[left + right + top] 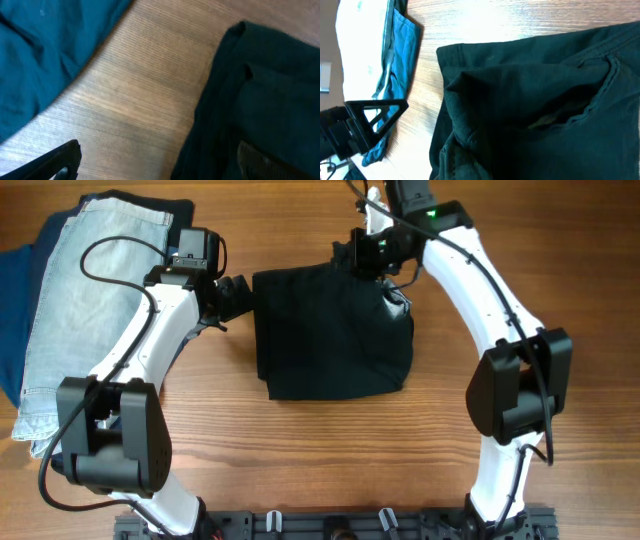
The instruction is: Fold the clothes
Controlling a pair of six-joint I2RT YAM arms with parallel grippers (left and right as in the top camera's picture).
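Next, my right gripper should stretch the shorts, then swing toward the shorts' far edge (290,275) (477,51) and release there, as that edge lies to its left in the overhead view.
The black shorts (330,330) lie as a folded, roughly square bundle in the middle of the wooden table. They also show in the left wrist view (260,90) and the right wrist view (540,100). My left gripper (238,295) is at the bundle's left edge. It is open (160,167), with the fabric's edge between the two fingers. My right gripper (365,255) is at the bundle's far right corner. Its fingers are hidden under bunched black fabric (470,160) that gathers up toward them, so it appears shut on the shorts.
Light-wash denim shorts (80,300) lie at the far left on navy garments (15,310). Blue fabric shows in the left wrist view (40,50) and the right wrist view (400,55). The left arm (360,125) appears in the right wrist view.
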